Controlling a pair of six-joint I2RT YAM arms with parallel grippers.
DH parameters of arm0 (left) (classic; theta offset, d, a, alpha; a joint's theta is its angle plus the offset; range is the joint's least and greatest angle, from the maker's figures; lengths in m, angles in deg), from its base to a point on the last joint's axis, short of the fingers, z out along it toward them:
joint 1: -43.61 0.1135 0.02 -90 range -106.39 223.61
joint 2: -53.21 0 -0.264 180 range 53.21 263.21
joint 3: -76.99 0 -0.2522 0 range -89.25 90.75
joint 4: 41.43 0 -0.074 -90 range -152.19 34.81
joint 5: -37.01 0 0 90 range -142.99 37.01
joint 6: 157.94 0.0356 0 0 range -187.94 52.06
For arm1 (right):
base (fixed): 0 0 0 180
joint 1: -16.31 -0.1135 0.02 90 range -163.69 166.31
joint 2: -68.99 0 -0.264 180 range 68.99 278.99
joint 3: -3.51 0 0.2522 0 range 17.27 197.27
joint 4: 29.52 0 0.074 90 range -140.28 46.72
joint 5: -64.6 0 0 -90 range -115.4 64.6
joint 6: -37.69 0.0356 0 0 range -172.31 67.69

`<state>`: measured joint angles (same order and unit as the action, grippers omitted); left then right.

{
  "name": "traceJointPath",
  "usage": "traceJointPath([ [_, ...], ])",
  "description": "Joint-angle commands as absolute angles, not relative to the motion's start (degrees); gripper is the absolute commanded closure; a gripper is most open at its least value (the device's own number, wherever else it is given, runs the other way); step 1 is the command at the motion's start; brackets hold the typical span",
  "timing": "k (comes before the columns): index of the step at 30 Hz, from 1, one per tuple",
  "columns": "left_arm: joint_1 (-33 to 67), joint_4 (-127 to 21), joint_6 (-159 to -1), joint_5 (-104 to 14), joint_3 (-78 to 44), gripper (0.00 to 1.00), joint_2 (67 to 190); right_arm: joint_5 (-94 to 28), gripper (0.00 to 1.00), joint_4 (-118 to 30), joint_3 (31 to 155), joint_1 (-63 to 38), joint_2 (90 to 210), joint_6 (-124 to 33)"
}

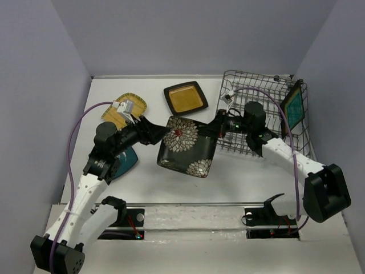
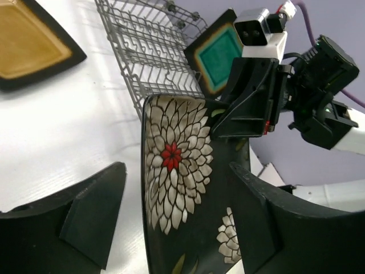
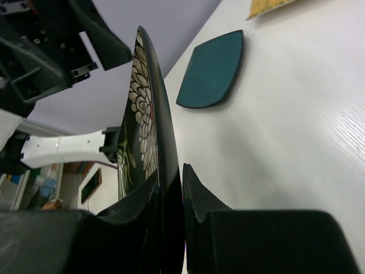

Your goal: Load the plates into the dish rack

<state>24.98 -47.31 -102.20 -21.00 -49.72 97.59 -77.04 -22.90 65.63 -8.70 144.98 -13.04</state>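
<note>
The empty rack space beside the teal plate is to the right of my right gripper in the top view. I should swing there, turn outward, lower the floral plate and release it.
The black floral-patterned plate (image 1: pixel 187 145) hangs tilted above the table between both arms. My right gripper (image 1: pixel 215 130) is shut on its right rim; in the right wrist view both fingers pinch the plate's edge (image 3: pixel 149 114). My left gripper (image 1: pixel 158 136) is open around the plate's left edge (image 2: pixel 177 188), one finger (image 2: pixel 91 211) clearly apart from it. The dish rack (image 1: pixel 259 85) stands at the back right with the teal brown-rimmed plate (image 1: pixel 294 107) upright in its right end. The amber plate (image 1: pixel 185 98), the yellow-tan gridded plate (image 1: pixel 122 108) and the plain dark teal plate (image 1: pixel 125 160) lie on the table.
The dark teal plate lies partly under my left arm and shows in the right wrist view (image 3: pixel 212 68). The rack (image 2: pixel 148 45) sits to the right of the held plate. Purple walls enclose the table on three sides.
</note>
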Motion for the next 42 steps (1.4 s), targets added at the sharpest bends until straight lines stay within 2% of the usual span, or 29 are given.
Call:
traceJointPath([
  [1,25.1,-48.2,-98.5,-24.9,-47.6,0.16,96.9,-70.7,0.93,-18.8,66.0,-5.7,139.1,-6.9],
  [2,25.1,-48.6,-98.2,-25.6,-47.4,0.1,96.9,-69.7,0.93,-18.8,65.9,-4.7,138.0,-6.3],
  [5,25.1,-51.4,-96.0,-30.0,-46.3,0.04,96.2,-65.1,0.93,-18.8,65.0,-2.3,135.5,-5.0],
  [10,25.1,-55.4,-92.5,-35.4,-45.7,0.01,93.8,-58.7,0.93,-21.8,63.9,4.0,130.7,-5.5],
  [13,25.1,-58.5,-90.8,-36.5,-46.4,0.01,92.9,-48.3,0.93,-32.3,65.9,7.4,126.8,-11.0],
  [14,25.1,-59.5,-89.9,-36.6,-46.8,0.01,92.8,-39.8,0.93,-35.3,67.0,7.4,126.0,-15.0],
  [16,25.0,-59.8,-89.4,-36.6,-48.1,0.01,91.5,-31.3,0.93,-41.8,69.0,8.1,124.2,-18.8],
  [20,25.0,-58.4,-89.0,-35.9,-51.0,0.01,89.7,-11.0,0.93,-47.1,73.0,9.5,124.2,-26.6],
  [24,23.5,-58.4,-88.2,-35.6,-51.0,0.01,88.9,-1.3,0.93,-47.4,74.6,12.8,125.2,-31.1],
  [33,14.1,-62.0,-86.0,-45.2,-49.8,0.01,84.3,10.7,0.93,-34.9,75.9,16.4,133.4,-43.5],
  [42,9.9,-63.3,-85.8,-48.9,-49.7,0.01,81.7,11.1,0.93,-19.6,75.2,18.5,141.4,-62.7],
])
